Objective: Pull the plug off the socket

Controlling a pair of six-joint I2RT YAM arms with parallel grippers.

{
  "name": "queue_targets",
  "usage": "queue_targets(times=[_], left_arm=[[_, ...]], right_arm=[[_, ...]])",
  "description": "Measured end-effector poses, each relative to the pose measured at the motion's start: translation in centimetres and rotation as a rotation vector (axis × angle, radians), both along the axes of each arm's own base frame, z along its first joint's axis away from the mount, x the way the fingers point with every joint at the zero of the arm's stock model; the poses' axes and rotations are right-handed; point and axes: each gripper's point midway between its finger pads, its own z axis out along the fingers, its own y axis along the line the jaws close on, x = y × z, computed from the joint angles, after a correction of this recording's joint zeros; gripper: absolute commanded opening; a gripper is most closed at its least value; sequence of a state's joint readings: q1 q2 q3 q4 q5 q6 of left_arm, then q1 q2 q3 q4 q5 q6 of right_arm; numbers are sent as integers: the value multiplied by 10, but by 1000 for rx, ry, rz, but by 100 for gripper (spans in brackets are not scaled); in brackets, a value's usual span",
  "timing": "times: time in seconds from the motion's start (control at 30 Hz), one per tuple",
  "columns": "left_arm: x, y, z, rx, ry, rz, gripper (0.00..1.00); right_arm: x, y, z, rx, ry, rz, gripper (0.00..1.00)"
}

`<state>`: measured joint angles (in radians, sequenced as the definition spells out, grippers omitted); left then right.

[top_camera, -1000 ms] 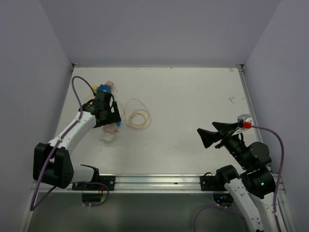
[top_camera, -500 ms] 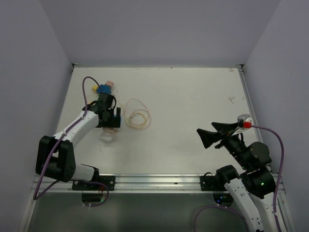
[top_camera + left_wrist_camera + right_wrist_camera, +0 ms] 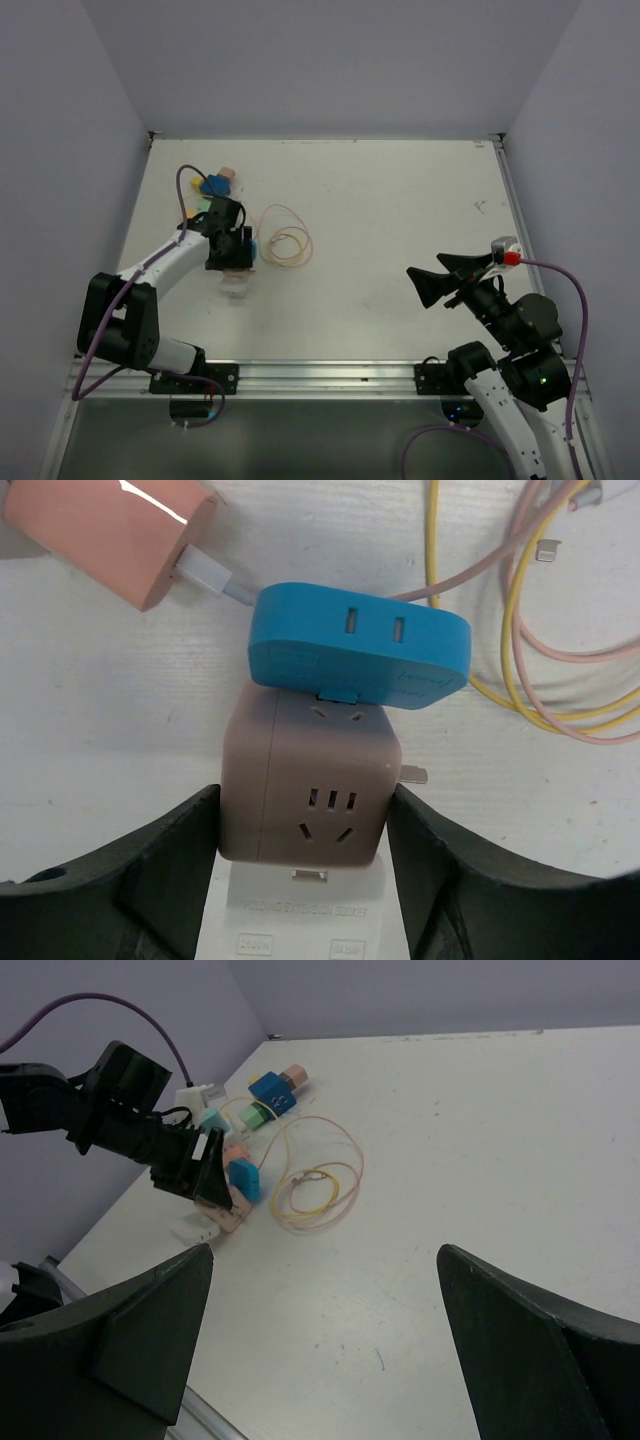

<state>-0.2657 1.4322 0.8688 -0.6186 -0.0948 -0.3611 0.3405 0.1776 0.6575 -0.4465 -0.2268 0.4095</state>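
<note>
The blue adapter (image 3: pixel 254 250) (image 3: pixel 244 1180) sticks out of the held cube, left of my right gripper in the top view. My right gripper will move left next and grip it.
A brown cube plug (image 3: pixel 310 780) sits on the table with a flat white folding extension socket (image 3: pixel 300 915) plugged into it. A blue adapter (image 3: pixel 360 645) is stuck into the cube's far face. My left gripper (image 3: pixel 305 810) has its two black fingers pressed against the cube's left and right sides. In the top view the left gripper (image 3: pixel 232 250) is at the table's left, with the white socket (image 3: pixel 237 286) just in front of it. My right gripper (image 3: pixel 432 283) is open and empty, held above the table's right side, far from the plug.
A pink charger (image 3: pixel 110 535) with a white-tipped pink cable lies just beyond the blue adapter. Coiled yellow and pink cables (image 3: pixel 283 240) lie to the right of the plug. Several more coloured plugs (image 3: pixel 212 185) sit at the far left. The left wall is close.
My left gripper has turned and moved nearer and slightly right, away from the coloured plugs, onto the brown cube. The white socket has shifted slightly right. The right arm has not moved.
</note>
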Motion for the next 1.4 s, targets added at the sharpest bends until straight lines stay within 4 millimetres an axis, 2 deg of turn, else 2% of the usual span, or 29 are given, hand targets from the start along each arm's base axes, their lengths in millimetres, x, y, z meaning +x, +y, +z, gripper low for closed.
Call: queue_targets(times=[0.13,0.23,0.33,0.6,0.8,0.87,0.97,1.0,1.07,1.1,1.2,1.4], left_arm=[[-3,-13,1,-45,5,42,68],[-4,-21,3,-73,3,77,75],[-4,-23,5,-91,-5,112,79],[-2,-25,6,-106,-10,158,80],[-2,-26,1,-98,3,145,75],[-2,-27,-1,-92,6,133,71],[-2,-28,-2,-82,7,106,56],[-2,-28,-2,-79,4,94,44],[0,-30,-2,-80,-5,79,35],[0,-31,-1,-79,-9,66,20],[1,-37,-1,-86,-18,20,0],[-3,-65,5,-152,-60,-144,0]], right_arm=[[0,0,-1,0,4,0,99],[1,0,-3,0,8,1,99],[1,1,-3,-1,8,3,99],[1,3,-6,-4,18,12,99],[0,5,-8,-4,19,30,99],[1,7,-12,-3,29,37,99],[2,11,-18,7,62,53,99],[4,12,-20,11,79,55,99],[6,15,-25,15,112,62,99],[7,17,-27,17,127,71,99],[7,25,-32,26,158,109,99],[13,40,-47,34,261,177,99]])
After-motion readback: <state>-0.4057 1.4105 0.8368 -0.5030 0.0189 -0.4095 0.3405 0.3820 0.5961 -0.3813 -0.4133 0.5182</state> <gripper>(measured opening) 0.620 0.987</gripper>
